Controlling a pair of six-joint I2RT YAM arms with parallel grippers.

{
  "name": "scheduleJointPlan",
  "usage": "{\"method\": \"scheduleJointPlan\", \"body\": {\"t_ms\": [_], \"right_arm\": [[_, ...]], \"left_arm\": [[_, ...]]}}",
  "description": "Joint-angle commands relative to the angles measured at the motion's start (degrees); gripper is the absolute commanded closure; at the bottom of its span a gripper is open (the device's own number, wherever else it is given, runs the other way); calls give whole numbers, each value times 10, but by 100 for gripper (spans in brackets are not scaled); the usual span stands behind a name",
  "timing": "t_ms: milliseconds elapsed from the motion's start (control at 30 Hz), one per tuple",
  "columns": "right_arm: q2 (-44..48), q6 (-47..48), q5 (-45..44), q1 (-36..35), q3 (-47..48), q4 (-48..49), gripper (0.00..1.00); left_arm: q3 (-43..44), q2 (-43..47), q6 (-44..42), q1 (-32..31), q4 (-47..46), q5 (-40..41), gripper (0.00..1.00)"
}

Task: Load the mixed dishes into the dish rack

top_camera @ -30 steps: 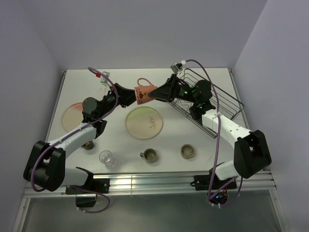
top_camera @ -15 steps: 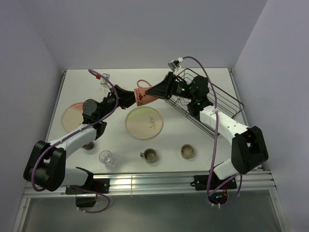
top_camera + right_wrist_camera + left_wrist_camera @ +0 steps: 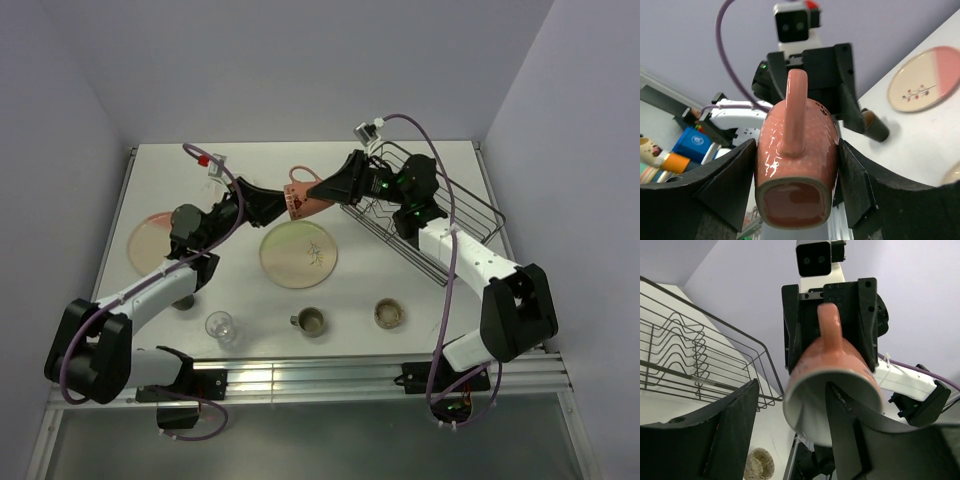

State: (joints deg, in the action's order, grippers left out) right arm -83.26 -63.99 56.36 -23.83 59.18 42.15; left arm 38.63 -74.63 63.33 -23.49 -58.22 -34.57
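Note:
The cup's opening points away from my right gripper, so I need to carry the cup past the rack's wavy dividers, tilt my fingers down, lower onto the rack's bare end (image 3: 467, 214) and let go.
The pink cup (image 3: 303, 196) hangs in the air between both arms, above the back of the table and left of the dish rack (image 3: 450, 205). My right gripper (image 3: 322, 194) is shut on it, a finger pressed to each side of its body (image 3: 795, 145), handle up. My left gripper (image 3: 280, 203) is open at the cup's mouth (image 3: 832, 360): one finger (image 3: 855, 435) reaches inside the rim, the other (image 3: 730, 440) stands apart from the wall. In the left wrist view the rack's wavy dividers (image 3: 680, 350) lie beyond the cup.
On the table lie the cream-green plate (image 3: 298, 253), the pink-cream plate (image 3: 152, 240), the clear glass (image 3: 221, 326), the grey-green cup (image 3: 312, 321), the small speckled bowl (image 3: 389, 313) and the brown cup (image 3: 182, 298), partly under my left arm.
My left gripper has opened and let go of the pink cup. The right gripper closed onto the cup's sides, and the cup has shifted slightly.

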Motion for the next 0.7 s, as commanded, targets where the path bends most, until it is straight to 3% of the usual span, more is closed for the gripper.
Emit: {"method": "scheduleJointPlan", "body": {"t_ms": [0,267,400,433,467,500,533,600,667], "right_arm": [[39,11,3,32,11,33,75],[59,16,13,63,-24,33,75],[78,33,24,96,-35,-2,76],[90,51,27,118,-30,-34,76],[98,112,27,130,-25,-75,76],[105,156,24,142,-8,-174,76],[119,261,19,167,4,-233,77],[128,366,-9,190,42,-399,77],[133,491,-34,227,66,-484,76]], "left_arm": [[5,42,-38,-2,26,13,37],[-9,85,-75,1,84,34,30],[1,120,-128,12,174,63,29],[7,141,-169,13,241,75,28],[16,150,-193,14,286,105,26],[39,158,-216,14,334,124,26],[50,175,-249,14,433,149,22],[76,189,-273,14,511,212,21],[81,214,-291,14,595,242,19]]}}
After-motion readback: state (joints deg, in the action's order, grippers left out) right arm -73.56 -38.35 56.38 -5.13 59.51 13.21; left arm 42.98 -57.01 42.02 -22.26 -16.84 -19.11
